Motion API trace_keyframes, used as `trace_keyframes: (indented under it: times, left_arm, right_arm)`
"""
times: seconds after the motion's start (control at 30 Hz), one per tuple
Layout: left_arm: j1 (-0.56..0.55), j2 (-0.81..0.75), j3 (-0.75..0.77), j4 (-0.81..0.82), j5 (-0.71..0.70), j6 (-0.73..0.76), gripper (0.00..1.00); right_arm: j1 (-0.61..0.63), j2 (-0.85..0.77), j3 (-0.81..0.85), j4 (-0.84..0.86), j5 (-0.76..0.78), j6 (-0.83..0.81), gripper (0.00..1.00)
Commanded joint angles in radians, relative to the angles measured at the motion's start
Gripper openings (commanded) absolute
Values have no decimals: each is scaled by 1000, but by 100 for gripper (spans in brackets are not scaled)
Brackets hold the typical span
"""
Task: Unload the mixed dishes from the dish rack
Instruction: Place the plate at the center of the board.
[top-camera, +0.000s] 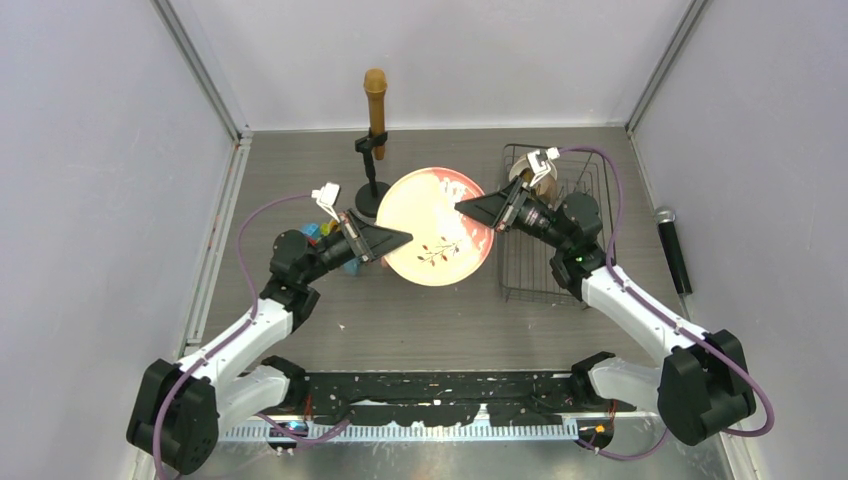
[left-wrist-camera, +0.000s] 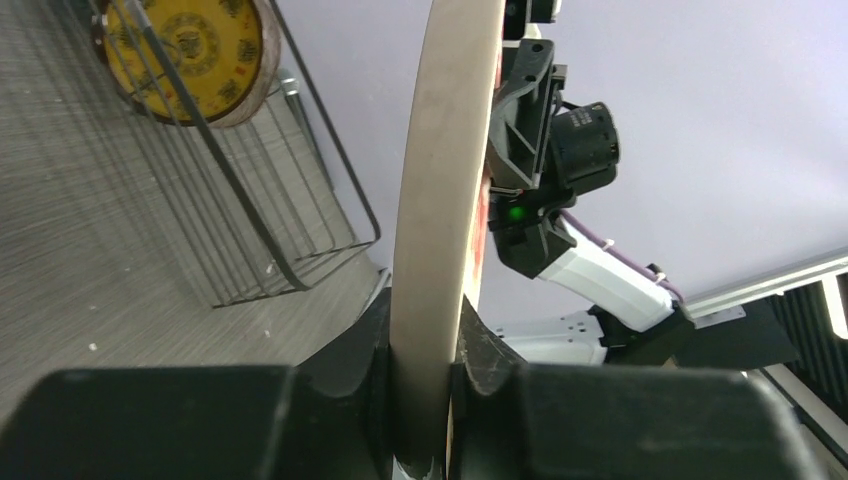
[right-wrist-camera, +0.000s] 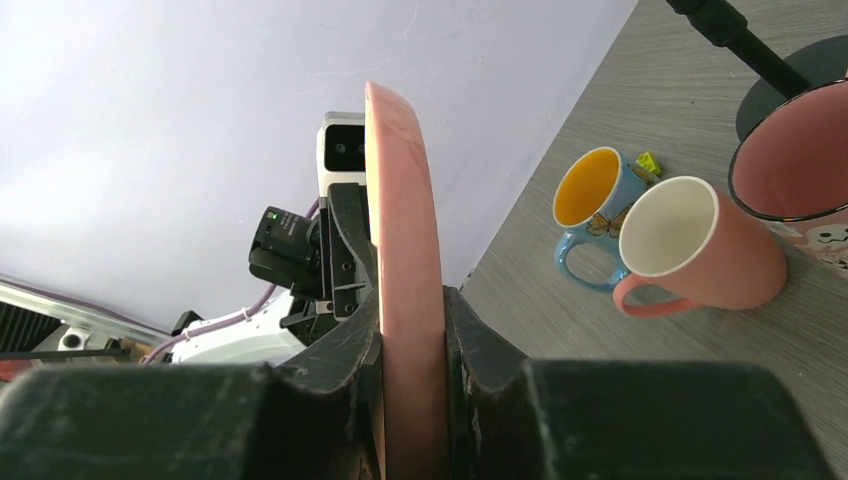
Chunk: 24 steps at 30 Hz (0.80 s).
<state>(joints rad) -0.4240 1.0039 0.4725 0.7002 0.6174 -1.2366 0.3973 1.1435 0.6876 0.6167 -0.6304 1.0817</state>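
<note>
My left gripper draws back and down next and releases the plate on the bare tabletop, since that clear part lies below the gripper, toward my base.
The large pink-cream leaf-motif plate (top-camera: 435, 228) is face up between the two arms, left of the dish rack (top-camera: 560, 270). My left gripper (top-camera: 405, 238) is shut on its left rim, and the jaws press both faces of the plate (left-wrist-camera: 440, 180). My right gripper (top-camera: 462, 208) is shut on the opposite rim of the plate (right-wrist-camera: 405, 230). A small yellow dark-patterned plate (left-wrist-camera: 190, 45) leans upright in the rack. On the table stand three mugs: a blue one with an orange inside (right-wrist-camera: 590, 200), a pink one (right-wrist-camera: 700, 250) and a pink patterned one (right-wrist-camera: 800, 170).
A black round-based stand (top-camera: 372, 195) holding a tan microphone (top-camera: 375, 100) is just behind the plate. A black microphone (top-camera: 675, 245) lies right of the rack. Small coloured blocks (top-camera: 318, 232) sit by the left arm. Walls close in on three sides.
</note>
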Motion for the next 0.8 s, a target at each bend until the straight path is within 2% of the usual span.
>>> trace_keyframes:
  times: [0.0, 0.03, 0.1, 0.2, 0.23, 0.27, 0.33, 0.47, 0.57, 0.77]
  left_arm:
    - [-2, 12, -7, 38, 11, 19, 0]
    - [-2, 12, -8, 43, 11, 19, 0]
    - [-2, 11, -14, 61, 12, 17, 0]
    - [-2, 10, -28, 105, 9, 8, 0]
    - [-2, 10, -31, 116, 9, 3, 0]
    - [-2, 8, -34, 125, 10, 1, 0]
    - [-2, 4, -37, 130, 10, -3, 0]
    - [-2, -9, -42, 137, 11, -4, 0]
    - [-3, -25, -46, 137, 15, -2, 0]
    - [-2, -73, -49, 47, 13, 31, 0]
  right_arm:
    - [15, -22, 30, 154, 10, -3, 6]
    - [15, -24, 30, 151, 9, -8, 9]
    - [15, -26, 30, 144, 6, -16, 23]
    - [14, -31, 28, 138, -4, -24, 56]
    - [15, -34, 28, 136, -12, -24, 62]
    - [15, -35, 29, 135, -14, -25, 80]
    - [15, -40, 28, 130, -29, -27, 97]
    - [15, -54, 27, 105, -25, -47, 99]
    - [15, -74, 30, 10, 16, -104, 99]
    - [15, -150, 31, -225, 245, -225, 99]
